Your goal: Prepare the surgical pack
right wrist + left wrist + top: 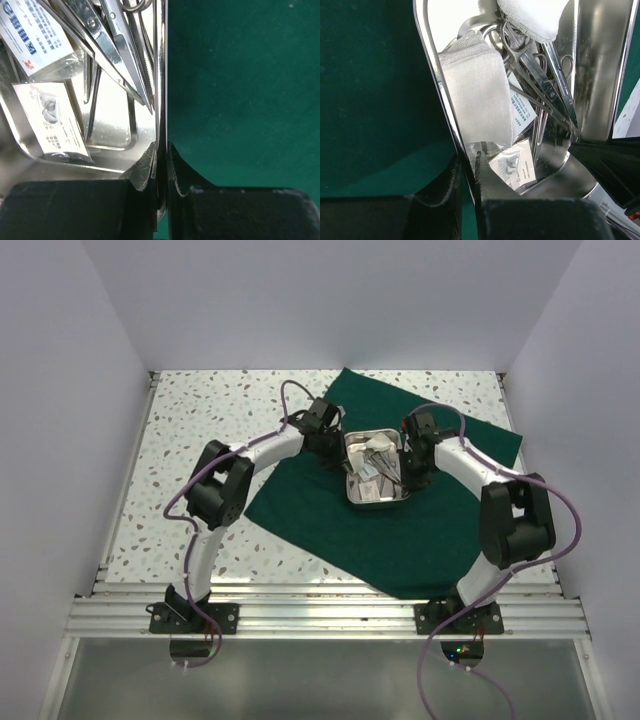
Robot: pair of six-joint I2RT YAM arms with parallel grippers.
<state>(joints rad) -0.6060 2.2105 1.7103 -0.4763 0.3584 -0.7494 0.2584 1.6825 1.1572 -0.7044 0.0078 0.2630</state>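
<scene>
The tray is centred over the green cloth, so the robot's right gripper should next go down slightly, bring the tray's rim by the scissors (112,40) onto the cloth and let it go.
The steel tray (352,498) is held just above the dark green cloth (300,508), spread flat as a diamond. It holds silver scissors and forceps (540,75), white gauze (480,92) and small white packets (52,122). My left gripper (332,452) is shut on the tray's left rim (447,115), one finger inside, one outside. My right gripper (413,468) is shut on the tray's right rim (161,75) in the same way. The scissors (112,40) lie against that rim.
The cloth (240,90) lies on a speckled white table (190,440) between white walls. An aluminium rail (320,615) runs along the near edge by the arm bases. A cloth corner reaches the near rail.
</scene>
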